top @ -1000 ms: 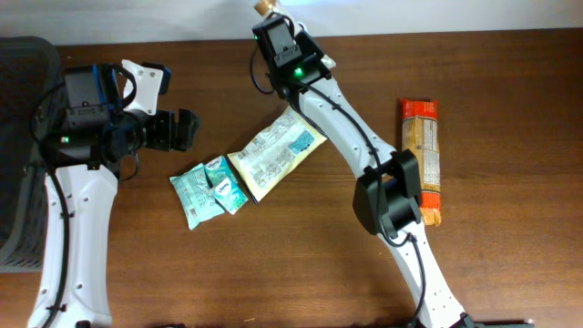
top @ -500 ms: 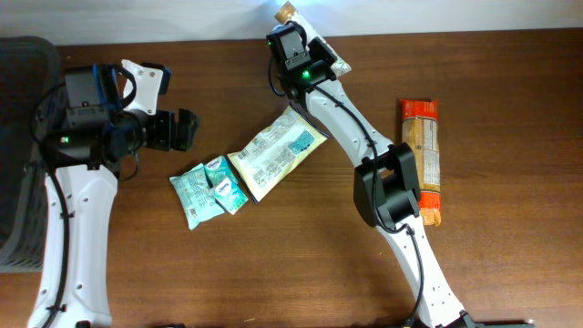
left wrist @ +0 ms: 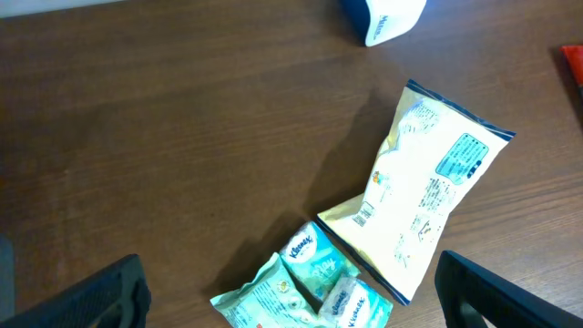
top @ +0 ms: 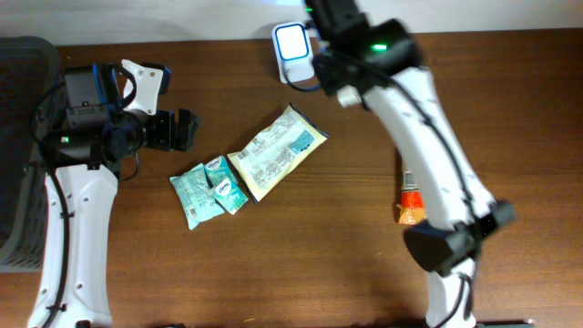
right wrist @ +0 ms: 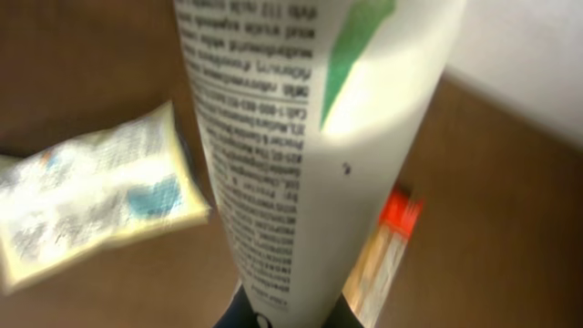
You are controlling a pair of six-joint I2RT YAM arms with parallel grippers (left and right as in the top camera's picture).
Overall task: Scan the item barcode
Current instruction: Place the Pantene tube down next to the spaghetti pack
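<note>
The robot's right gripper should next move back from the scanner [top: 291, 43] and down beside the spaghetti pack to let go of the tube, because bare tabletop is open there.
My right gripper [right wrist: 287, 314] is shut on the narrow end of a white tube [right wrist: 301, 137] printed with black text and a green mark, which fills the right wrist view. In the overhead view that gripper [top: 326, 13] sits at the table's far edge, just right of a white scanner [top: 291, 43] with a lit face; only a small pale end of the tube shows there. The scanner's base [left wrist: 383, 18] appears at the top of the left wrist view. My left gripper [top: 187, 129] hangs open at the left, nothing between its fingers [left wrist: 109, 292].
A cream pouch [top: 276, 150] lies mid-table, with teal tissue packs [top: 208, 189] to its left. A spaghetti pack [top: 412, 205] is mostly covered by the right arm. A dark basket [top: 18, 137] stands at the left edge.
The right arm has swung to the right along the far edge with the tube, uncovering the scanner and now covering most of the spaghetti pack. The left arm has not moved.
</note>
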